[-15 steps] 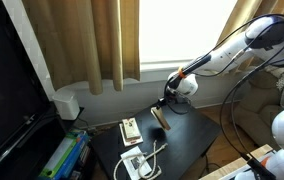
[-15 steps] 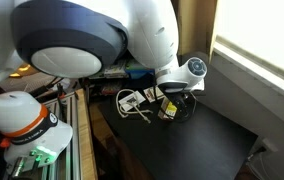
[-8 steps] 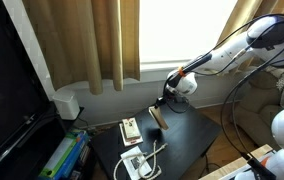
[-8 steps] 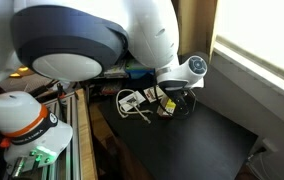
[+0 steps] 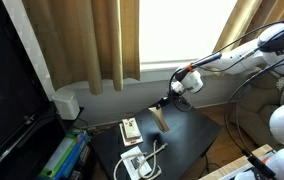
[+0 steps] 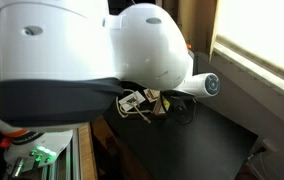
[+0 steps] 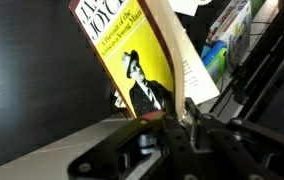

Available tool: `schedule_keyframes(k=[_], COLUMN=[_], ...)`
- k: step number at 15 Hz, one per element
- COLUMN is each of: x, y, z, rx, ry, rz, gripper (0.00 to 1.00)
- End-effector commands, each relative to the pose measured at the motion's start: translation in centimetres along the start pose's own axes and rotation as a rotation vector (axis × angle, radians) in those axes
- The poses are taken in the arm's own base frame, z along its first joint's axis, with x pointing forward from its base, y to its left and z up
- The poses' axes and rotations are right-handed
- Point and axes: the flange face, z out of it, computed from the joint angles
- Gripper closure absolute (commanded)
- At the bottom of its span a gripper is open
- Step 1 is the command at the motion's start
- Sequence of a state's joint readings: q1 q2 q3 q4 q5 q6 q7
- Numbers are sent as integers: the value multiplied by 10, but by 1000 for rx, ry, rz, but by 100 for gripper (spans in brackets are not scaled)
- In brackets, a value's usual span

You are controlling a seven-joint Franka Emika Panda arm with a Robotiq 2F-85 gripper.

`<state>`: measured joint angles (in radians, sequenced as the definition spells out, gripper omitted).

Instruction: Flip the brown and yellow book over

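Observation:
The bare tabletop facing the yellow cover (image 7: 127,55) is below my gripper, down to the left in the wrist view, so my gripper will tip the book down that way next and let go of it.
The brown and yellow book (image 5: 160,120) is held in the air above the black table (image 5: 187,140), tilted. My gripper (image 5: 165,104) is above it and shut on its upper edge. In the wrist view the book's yellow cover (image 7: 127,55), with black lettering and a picture of a man, rises between my jaws (image 7: 172,120), which pinch its tan edge. In an exterior view the book (image 6: 154,102) shows only in part, behind my arm, and the gripper is hidden.
A cream book with red-brown marks (image 5: 130,129) lies left of the held book. A cream rope on a white sheet of paper lies near the table's front. A white box (image 5: 67,103) and stacked books (image 5: 64,155) sit at the left. Curtains hang behind.
My wrist has swung up and to the right while the jaws stay on the book. The arm now covers more of an exterior view.

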<state>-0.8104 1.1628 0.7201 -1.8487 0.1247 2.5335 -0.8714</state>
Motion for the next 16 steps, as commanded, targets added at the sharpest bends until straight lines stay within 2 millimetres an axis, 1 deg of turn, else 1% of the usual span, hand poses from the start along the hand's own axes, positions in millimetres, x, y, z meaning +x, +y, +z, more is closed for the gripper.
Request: schedule_keyframes(k=[1,4,9,12,16], x=[-10,-17,-28,-32,-37], y=[22,39,66,80,94], z=[12,21,30,30,22], rx=[140,212,265,304,321], ry=[17,8,-3,3,-3], rz=[13,20,28,27,23], gripper=[96,96,96,96,96])
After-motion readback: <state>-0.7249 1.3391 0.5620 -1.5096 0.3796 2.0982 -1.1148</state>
